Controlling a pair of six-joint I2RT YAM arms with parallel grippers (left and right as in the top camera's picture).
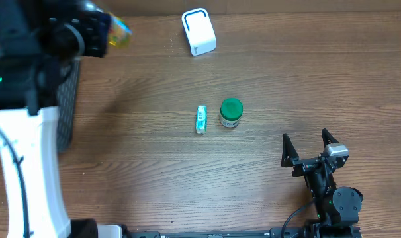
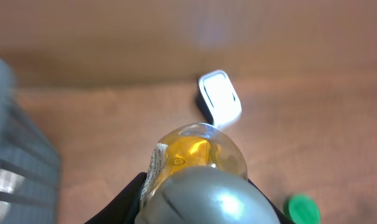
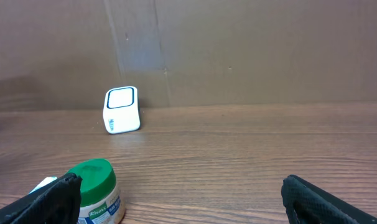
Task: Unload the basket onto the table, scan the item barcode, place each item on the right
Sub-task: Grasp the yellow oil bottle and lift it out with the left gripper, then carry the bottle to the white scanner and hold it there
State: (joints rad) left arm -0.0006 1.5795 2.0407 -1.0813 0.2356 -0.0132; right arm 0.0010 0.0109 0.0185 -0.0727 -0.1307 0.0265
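Observation:
My left gripper should next lower toward the right in the overhead view, to the bare tabletop (image 1: 188, 103) beside the pack, and release the bottle (image 1: 120, 32).
A clear bottle of yellow liquid (image 2: 198, 152) with a silver cap (image 2: 207, 196) sits between the jaws of my left gripper (image 2: 198, 211), which is shut on it. In the overhead view the bottle (image 1: 120, 32) is held up at the far left, left of the white barcode scanner (image 1: 198, 31). From the left wrist the scanner (image 2: 220, 99) lies just beyond the bottle's base. A printed label runs down the bottle's left side. My right gripper (image 1: 310, 147) rests open near the front right, nothing between its fingers (image 3: 179, 202).
A green-lidded jar (image 1: 231, 112) and a small white and blue pack (image 1: 200, 119) stand mid-table; the jar (image 3: 95, 186) is by my right gripper's left finger. A grey plastic basket (image 1: 67, 106) sits at the left edge under the left arm.

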